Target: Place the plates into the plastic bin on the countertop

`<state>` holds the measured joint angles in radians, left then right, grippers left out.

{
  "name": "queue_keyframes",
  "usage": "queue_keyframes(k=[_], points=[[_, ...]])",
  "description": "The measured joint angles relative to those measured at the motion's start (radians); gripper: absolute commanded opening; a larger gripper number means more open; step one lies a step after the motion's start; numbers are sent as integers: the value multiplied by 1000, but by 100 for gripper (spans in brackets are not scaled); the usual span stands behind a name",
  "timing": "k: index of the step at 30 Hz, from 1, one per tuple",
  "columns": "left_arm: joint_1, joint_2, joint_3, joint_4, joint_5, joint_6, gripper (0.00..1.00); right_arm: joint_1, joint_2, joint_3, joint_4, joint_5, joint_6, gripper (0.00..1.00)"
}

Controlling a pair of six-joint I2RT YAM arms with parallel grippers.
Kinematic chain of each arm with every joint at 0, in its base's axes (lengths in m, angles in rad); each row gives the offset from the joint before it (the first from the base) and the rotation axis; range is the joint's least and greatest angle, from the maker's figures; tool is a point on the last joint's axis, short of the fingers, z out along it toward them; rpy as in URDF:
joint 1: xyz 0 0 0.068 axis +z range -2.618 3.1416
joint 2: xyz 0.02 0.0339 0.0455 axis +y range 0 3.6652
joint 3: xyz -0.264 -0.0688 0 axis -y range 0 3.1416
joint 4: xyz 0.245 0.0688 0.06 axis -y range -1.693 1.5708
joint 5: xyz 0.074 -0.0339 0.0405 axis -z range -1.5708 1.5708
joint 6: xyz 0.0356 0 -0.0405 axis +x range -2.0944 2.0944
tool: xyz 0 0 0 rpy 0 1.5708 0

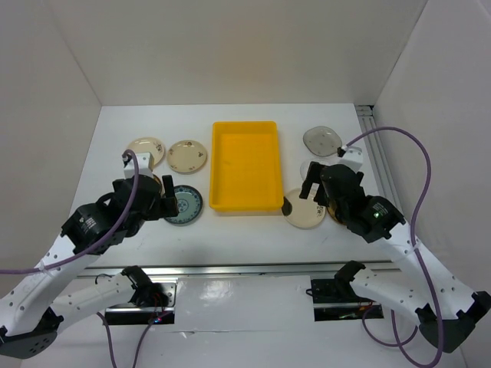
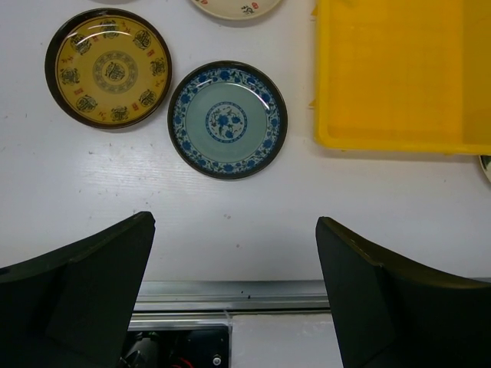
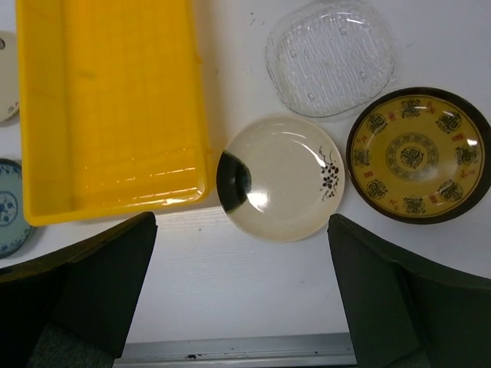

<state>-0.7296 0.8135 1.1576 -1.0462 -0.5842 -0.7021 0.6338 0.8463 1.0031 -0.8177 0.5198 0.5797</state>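
My right gripper needs to go down and turn onto the cream plate's near rim (image 1: 313, 227) (image 3: 304, 236) below it next. The bare tabletop there leaves room for the fingers.
The yellow plastic bin (image 1: 245, 165) stands empty mid-table. Left of it lie two cream plates (image 1: 146, 151) (image 1: 187, 156) and a blue-green plate (image 1: 182, 205). My left gripper (image 1: 163, 201) hovers open and empty; in its wrist view (image 2: 234, 226) the blue-green plate (image 2: 227, 120) and a brown-gold plate (image 2: 108, 67) lie ahead. My right gripper (image 1: 316, 188) is open and empty over the cream plate with dark blotch (image 1: 304, 208). Its wrist view (image 3: 242, 222) shows that plate (image 3: 282, 178), a clear glass plate (image 3: 331, 57) and a brown-gold plate (image 3: 418, 155).
A smoky grey plate (image 1: 321, 139) lies at the back right. The bin's right wall and the plate with the blotch nearly touch. A metal rail (image 2: 230, 293) runs along the front edge. White walls enclose the countertop (image 1: 245, 230).
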Motion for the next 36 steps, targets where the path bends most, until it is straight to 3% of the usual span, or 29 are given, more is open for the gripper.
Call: queue_keyframes(k=[4, 10, 15, 26, 33, 36], points=[[0, 2, 0, 1, 14, 17, 100, 0, -5, -30, 1, 26, 136, 100], [0, 2, -18, 23, 40, 21, 100, 3, -124, -364, 12, 22, 494, 99], [0, 3, -31, 31, 65, 25, 100, 18, -122, -489, 11, 27, 680, 95], [0, -1, -66, 66, 112, 49, 100, 40, 34, -599, 137, 103, 835, 77], [0, -46, -69, 70, 125, 50, 100, 40, 76, -643, 193, 132, 888, 58], [0, -65, -69, 71, 126, 49, 100, 31, 83, -660, 232, 142, 904, 58]])
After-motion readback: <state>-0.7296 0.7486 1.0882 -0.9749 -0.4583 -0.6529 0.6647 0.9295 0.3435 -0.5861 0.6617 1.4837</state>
